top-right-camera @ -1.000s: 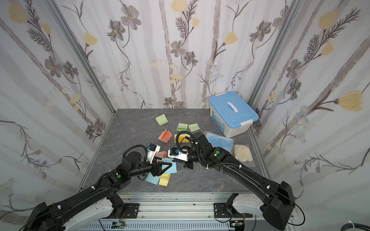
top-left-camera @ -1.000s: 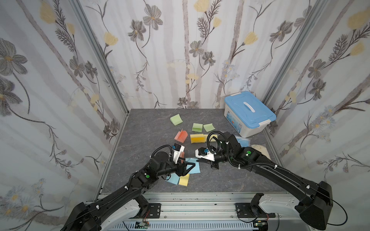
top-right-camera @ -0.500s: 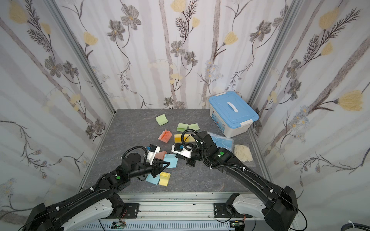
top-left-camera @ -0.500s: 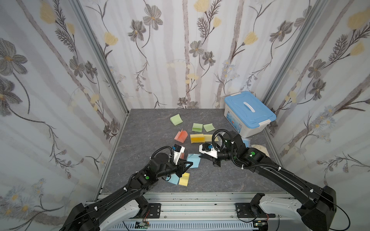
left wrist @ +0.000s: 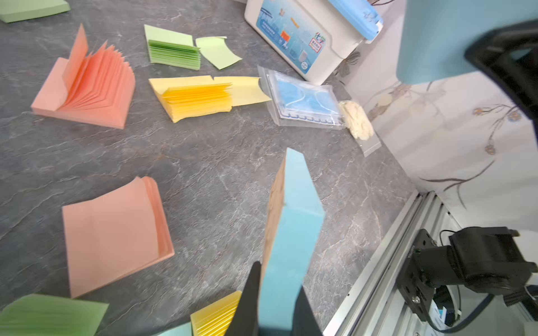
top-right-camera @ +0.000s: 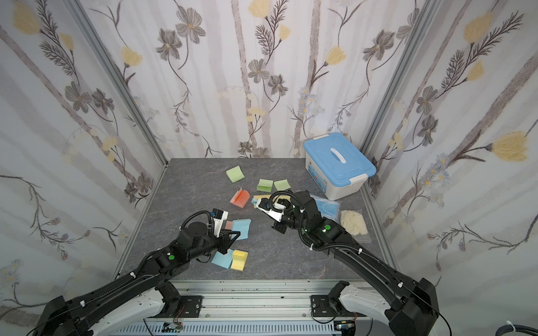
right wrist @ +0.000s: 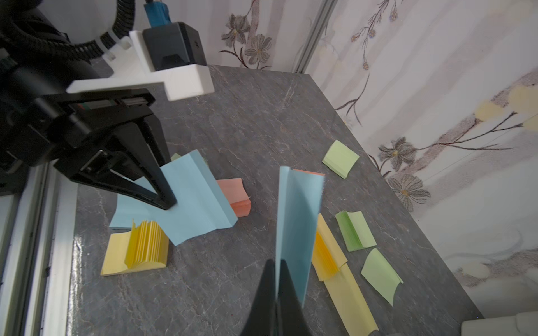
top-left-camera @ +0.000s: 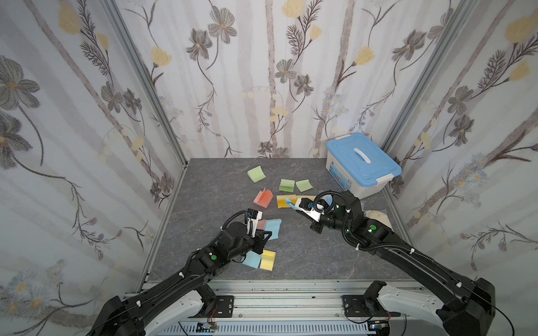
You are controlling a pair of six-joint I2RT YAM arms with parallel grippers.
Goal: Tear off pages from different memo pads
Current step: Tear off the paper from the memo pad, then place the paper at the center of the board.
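My right gripper tilts and lowers onto bare tabletop (top-left-camera: 303,222) beside the far yellow pad next to release the light blue page, since it hangs apart from its pad.
My left gripper (top-left-camera: 266,234) is shut on a light blue memo pad (top-left-camera: 272,228) with a brown backing, held just above the table's front middle; the left wrist view shows the pad (left wrist: 294,209) between the jaws of the gripper (left wrist: 278,279). My right gripper (top-left-camera: 291,203) is shut on a single light blue page (right wrist: 297,215), lifted apart from that pad, over the yellow pad (top-left-camera: 283,201). Other memo pads lie around: salmon (top-left-camera: 263,198), green (top-left-camera: 256,174), green (top-left-camera: 286,185), yellow (top-left-camera: 267,259), blue (top-left-camera: 252,259). A loose green page (top-left-camera: 304,185) lies flat.
A white box with a blue lid (top-left-camera: 362,164) stands at the back right. A clear packet of blue masks (top-right-camera: 327,206) and a cream crumpled wad (top-right-camera: 353,222) lie beside the right arm. A metal rail (top-left-camera: 276,286) runs along the table's front edge.
The left gripper has shut on the blue pad. The right gripper has drawn back and to the right with the blue page, which has come away from the pad.
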